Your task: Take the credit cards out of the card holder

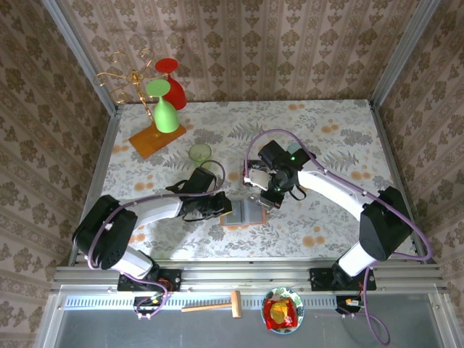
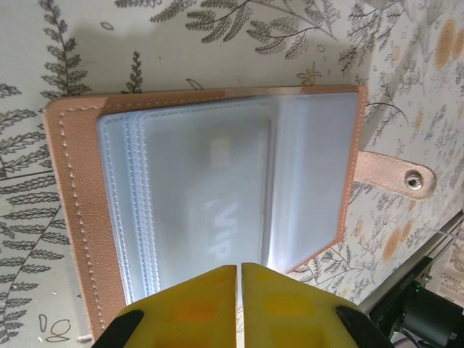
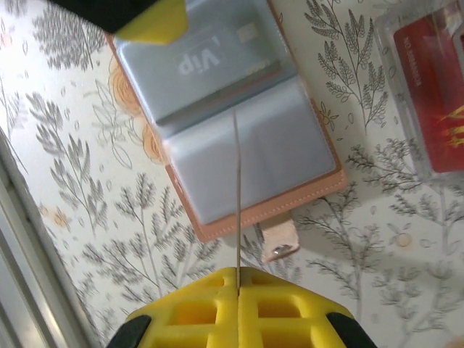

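The thin credit card [image 3: 236, 188] in my right gripper goes outward over the clear plastic box [image 3: 433, 94] next, then down for release, as the box already holds a red card.
The card holder [image 1: 246, 212] lies open on the flowered table, tan leather [image 2: 76, 210] round translucent grey-blue sleeves. A grey credit card marked "VIP" [image 2: 217, 210] sits inside one sleeve [image 3: 199, 58]. My left gripper [image 2: 239, 267] is shut, and its yellow fingertips rest at the holder's near edge [image 1: 223, 208]. My right gripper [image 3: 238, 272] is shut on a thin credit card [image 3: 236, 188]. That card is seen edge-on, standing up over the holder's right half [image 3: 283, 156]. In the top view the right gripper [image 1: 265, 197] hovers just above the holder's far right corner.
A clear plastic box [image 3: 424, 94] with a red card in it stands just beyond the holder [image 1: 255, 176]. The holder's snap tab [image 2: 397, 174] sticks out sideways. A gold rack on an orange base [image 1: 156, 138] holds green and red glasses at the back left. A small green glass [image 1: 200, 152] stands near it.
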`<state>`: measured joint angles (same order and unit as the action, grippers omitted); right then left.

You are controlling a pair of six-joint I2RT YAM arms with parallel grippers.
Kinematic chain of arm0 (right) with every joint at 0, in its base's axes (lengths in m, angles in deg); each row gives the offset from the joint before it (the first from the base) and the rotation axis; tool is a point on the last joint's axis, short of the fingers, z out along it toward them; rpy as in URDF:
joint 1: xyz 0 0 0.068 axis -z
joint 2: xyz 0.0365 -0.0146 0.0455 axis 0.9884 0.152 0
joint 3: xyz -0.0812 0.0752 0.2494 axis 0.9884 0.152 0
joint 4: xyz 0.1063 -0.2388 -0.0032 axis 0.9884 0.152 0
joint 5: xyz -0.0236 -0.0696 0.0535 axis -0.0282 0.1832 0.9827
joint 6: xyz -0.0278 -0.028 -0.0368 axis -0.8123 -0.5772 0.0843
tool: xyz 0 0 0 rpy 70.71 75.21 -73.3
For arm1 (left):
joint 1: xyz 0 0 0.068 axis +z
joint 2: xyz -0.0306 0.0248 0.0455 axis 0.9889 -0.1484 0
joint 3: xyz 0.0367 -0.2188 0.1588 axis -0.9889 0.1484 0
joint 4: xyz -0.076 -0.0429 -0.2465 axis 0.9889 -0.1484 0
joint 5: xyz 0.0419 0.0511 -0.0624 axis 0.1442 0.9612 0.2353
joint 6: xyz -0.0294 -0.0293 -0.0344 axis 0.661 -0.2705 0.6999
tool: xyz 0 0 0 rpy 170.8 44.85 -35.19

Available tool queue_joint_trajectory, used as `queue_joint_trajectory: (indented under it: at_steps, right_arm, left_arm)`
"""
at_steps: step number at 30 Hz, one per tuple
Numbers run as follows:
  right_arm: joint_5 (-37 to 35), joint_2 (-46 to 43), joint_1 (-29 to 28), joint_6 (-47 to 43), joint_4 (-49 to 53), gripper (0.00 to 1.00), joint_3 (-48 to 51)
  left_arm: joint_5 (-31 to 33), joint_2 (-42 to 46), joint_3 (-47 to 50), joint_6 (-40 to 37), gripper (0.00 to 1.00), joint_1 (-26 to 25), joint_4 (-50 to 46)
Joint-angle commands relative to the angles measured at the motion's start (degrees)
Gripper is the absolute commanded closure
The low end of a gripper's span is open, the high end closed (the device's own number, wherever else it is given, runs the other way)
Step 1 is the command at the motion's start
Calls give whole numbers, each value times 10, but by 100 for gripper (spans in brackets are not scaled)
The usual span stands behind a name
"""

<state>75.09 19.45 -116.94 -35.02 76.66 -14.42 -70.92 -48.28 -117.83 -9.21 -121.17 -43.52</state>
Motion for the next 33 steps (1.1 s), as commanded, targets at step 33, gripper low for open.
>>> queue_joint_trajectory:
  at_steps: [33]
  right_arm:
    - [-52, 324, 100, -289, 227, 100, -487]
  left_arm:
    - [-16, 18, 5, -34, 88, 92, -27]
